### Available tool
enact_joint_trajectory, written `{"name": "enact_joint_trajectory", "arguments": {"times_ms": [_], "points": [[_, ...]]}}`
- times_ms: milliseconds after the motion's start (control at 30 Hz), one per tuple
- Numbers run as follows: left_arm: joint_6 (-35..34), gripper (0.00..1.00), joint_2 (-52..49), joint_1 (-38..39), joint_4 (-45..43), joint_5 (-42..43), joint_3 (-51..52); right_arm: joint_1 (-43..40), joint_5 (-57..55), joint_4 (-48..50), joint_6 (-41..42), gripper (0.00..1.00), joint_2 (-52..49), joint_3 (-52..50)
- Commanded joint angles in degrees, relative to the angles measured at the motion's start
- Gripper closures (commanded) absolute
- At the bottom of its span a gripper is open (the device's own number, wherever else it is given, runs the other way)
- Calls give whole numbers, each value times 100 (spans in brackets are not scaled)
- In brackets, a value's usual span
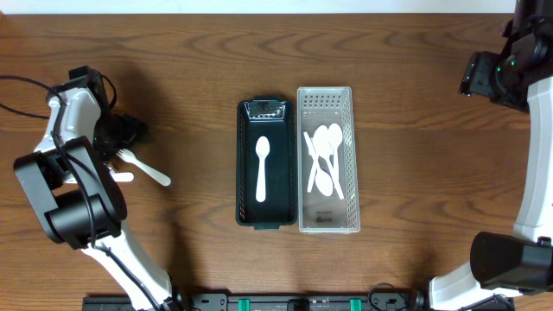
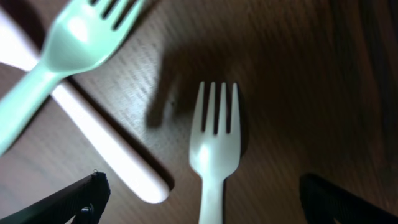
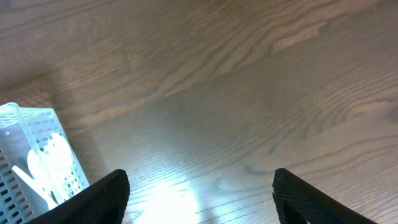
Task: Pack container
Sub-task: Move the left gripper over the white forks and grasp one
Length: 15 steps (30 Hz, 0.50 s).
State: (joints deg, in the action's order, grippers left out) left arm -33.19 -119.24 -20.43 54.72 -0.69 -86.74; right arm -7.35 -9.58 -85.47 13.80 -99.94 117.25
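My left gripper moves down onto the white fork's head next, behind the fork's teeth, and closes, since the head lines up with the gap between my open fingers.
A black container sits mid-table with one white spoon lying in it. Right beside it stands a clear perforated basket with several white spoons. My left gripper is low over white plastic forks at the table's left. In the left wrist view it is open, with one fork lying between its fingers, tines pointing away. A second fork and a white handle lie to the left. My right gripper is open and empty above bare wood.
The right arm is at the table's far right, well away from the containers. The basket's corner shows at the left edge of the right wrist view. A black rail runs along the front edge.
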Motion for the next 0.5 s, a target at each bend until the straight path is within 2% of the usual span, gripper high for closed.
{"name": "enact_joint_trajectory", "arguments": {"times_ms": [0, 267, 467], "points": [[13, 1, -179, -24, -59, 70, 17, -39, 0, -9, -55, 23, 83, 7], [13, 1, -520, -24, -330, 72, 17, -39, 0, -98, -52, 23, 83, 7], [341, 1, -745, -24, -555, 72, 17, -39, -2, -138, -28, 23, 83, 7]]}}
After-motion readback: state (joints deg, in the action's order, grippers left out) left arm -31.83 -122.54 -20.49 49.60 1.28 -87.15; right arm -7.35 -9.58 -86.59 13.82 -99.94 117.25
